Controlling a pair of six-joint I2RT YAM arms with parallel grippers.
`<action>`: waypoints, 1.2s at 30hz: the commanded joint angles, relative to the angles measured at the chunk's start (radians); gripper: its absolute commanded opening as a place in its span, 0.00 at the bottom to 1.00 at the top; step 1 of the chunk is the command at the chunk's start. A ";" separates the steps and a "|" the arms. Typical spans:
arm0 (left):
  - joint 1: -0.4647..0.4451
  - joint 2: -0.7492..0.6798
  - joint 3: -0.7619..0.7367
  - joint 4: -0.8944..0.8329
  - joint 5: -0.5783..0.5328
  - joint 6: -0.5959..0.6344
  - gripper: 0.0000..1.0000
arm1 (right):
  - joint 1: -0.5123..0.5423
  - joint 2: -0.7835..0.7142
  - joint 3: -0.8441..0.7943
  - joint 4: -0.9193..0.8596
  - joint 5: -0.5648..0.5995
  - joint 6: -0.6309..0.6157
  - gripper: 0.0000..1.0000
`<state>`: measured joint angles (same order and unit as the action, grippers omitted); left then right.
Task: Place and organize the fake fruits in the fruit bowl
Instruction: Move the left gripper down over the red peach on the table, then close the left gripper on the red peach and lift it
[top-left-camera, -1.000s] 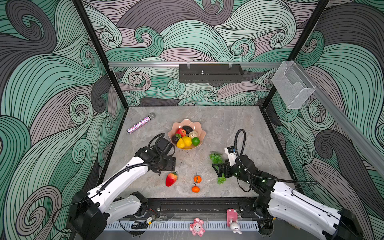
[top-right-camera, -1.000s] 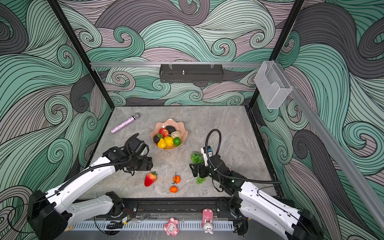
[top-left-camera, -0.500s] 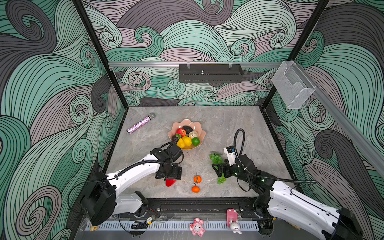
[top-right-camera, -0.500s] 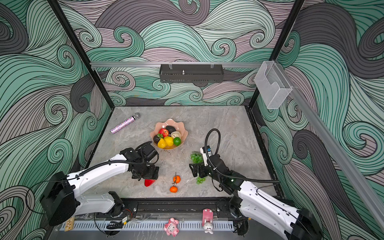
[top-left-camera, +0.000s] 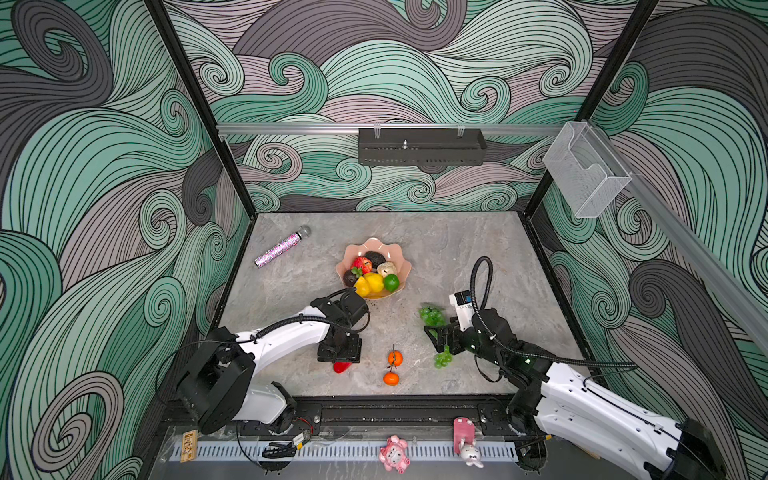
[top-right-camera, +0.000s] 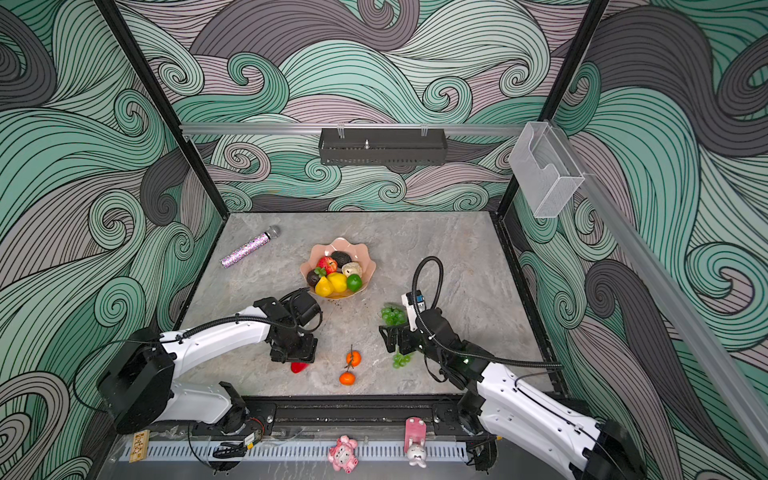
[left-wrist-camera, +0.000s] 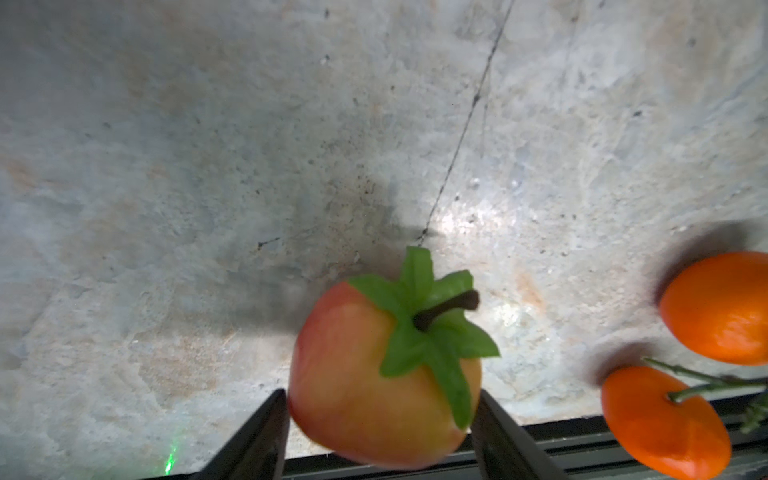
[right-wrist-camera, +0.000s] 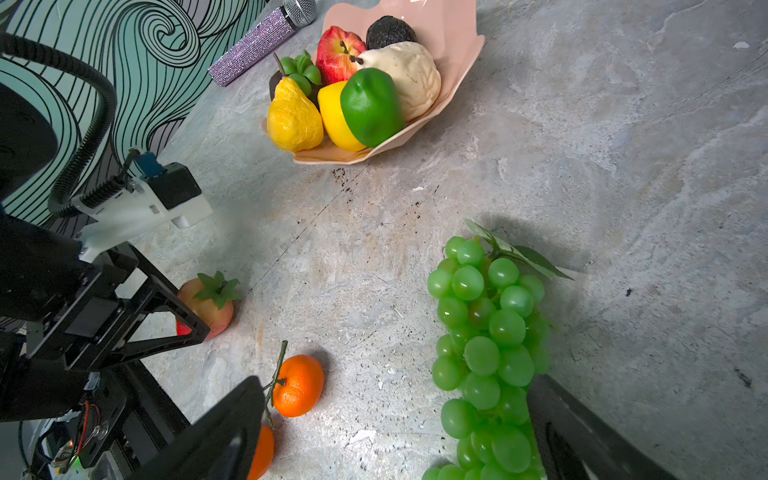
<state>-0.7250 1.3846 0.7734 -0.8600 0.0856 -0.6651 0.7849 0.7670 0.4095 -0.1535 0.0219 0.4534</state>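
Note:
My left gripper's fingers cover only the peach's sides. So my right gripper moves next from the grapes (right-wrist-camera: 486, 353) toward them and closes on the free leafy top (right-wrist-camera: 217, 289).
The pink scalloped fruit bowl (top-left-camera: 376, 243) (top-right-camera: 341, 242) (right-wrist-camera: 457, 25) sits mid-table and holds an apple, pears, a lemon, a lime and dark avocados. On the table near the front lies a peach (top-left-camera: 341, 367) (left-wrist-camera: 365, 399) (right-wrist-camera: 212, 305). My left gripper (top-left-camera: 340, 362) (left-wrist-camera: 380, 432) points down over it, and its fingers (left-wrist-camera: 266, 436) press both sides. Two tangerines (top-left-camera: 395, 358) (left-wrist-camera: 719, 307) (right-wrist-camera: 299, 384) joined by a stem lie just to the right. My right gripper (top-left-camera: 434, 341) (right-wrist-camera: 395, 432) stands wide open over the green grapes (top-left-camera: 432, 316) (right-wrist-camera: 486, 353), which lie by one finger.
A glittery microphone (top-left-camera: 281, 247) (right-wrist-camera: 257, 39) lies at the back left. On the walls hang a black rack (top-left-camera: 422, 145) and a clear box (top-left-camera: 582, 174). Small pink toys (top-left-camera: 394, 453) sit on the front rail. The table's front edge is close in front of the peach.
My left arm swung from the left toward the front, came down over the peach, and its jaws narrowed onto it. The right arm stayed still.

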 joint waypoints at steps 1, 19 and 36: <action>-0.005 0.014 -0.003 0.021 0.001 0.000 0.63 | -0.006 -0.005 0.031 -0.012 -0.008 0.005 0.99; -0.128 -0.285 0.040 0.361 -0.016 0.246 0.45 | -0.007 -0.005 0.163 -0.022 -0.172 0.105 0.92; -0.194 -0.194 0.102 0.513 0.120 0.443 0.44 | 0.053 0.154 0.294 0.020 -0.271 0.075 0.43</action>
<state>-0.9104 1.1706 0.8368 -0.3649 0.1650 -0.2466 0.8181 0.9115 0.6617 -0.1261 -0.2611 0.5678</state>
